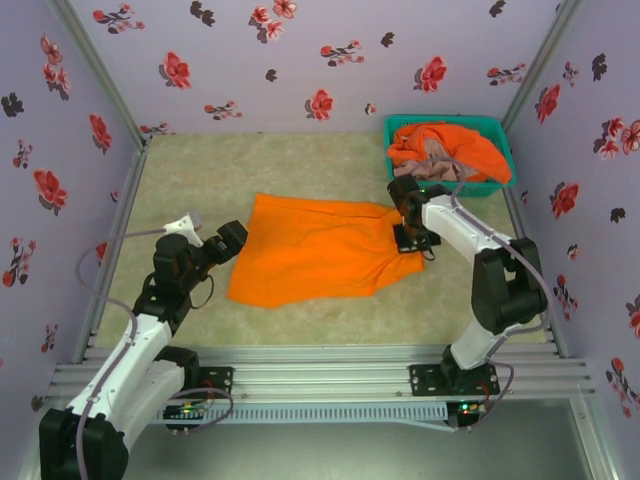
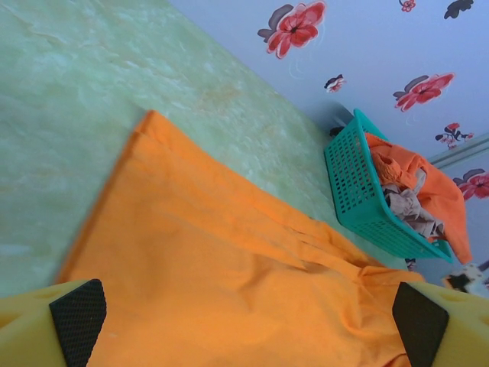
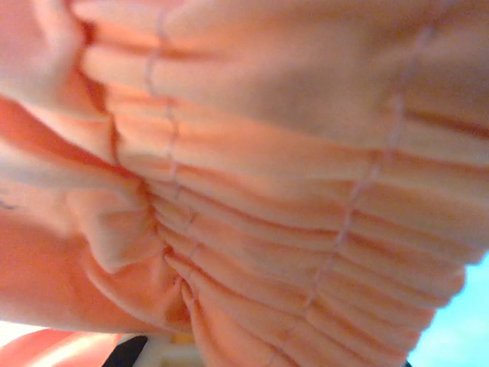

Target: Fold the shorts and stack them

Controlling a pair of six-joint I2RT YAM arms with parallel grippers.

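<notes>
I will next lift my right gripper, carry the waistband toward the shorts' opposite edge [image 1: 243, 260] and let it drop from above, because that edge is across the spread shorts from my gripper.
One pair of bright orange shorts [image 1: 310, 250] lies spread flat in the middle of the table. My right gripper [image 1: 410, 238] is down on its right edge, shut on the gathered waistband [image 3: 267, 191], which presses close to the right wrist camera. My left gripper [image 1: 232, 240] hovers at the shorts' left edge, open, with nothing between its black pads [image 2: 78, 319]; the orange cloth [image 2: 229, 275] spreads out beneath it. Another orange pair [image 1: 455, 145] and a pink-beige pair [image 1: 435, 162] sit heaped in the basket.
The teal mesh basket [image 1: 505, 150] stands at the back right corner, just behind my right arm, and shows as the basket [image 2: 359, 191] in the left wrist view. Flowered walls close in the table on three sides. Bare beige table surface [image 1: 200, 170] lies at the back left.
</notes>
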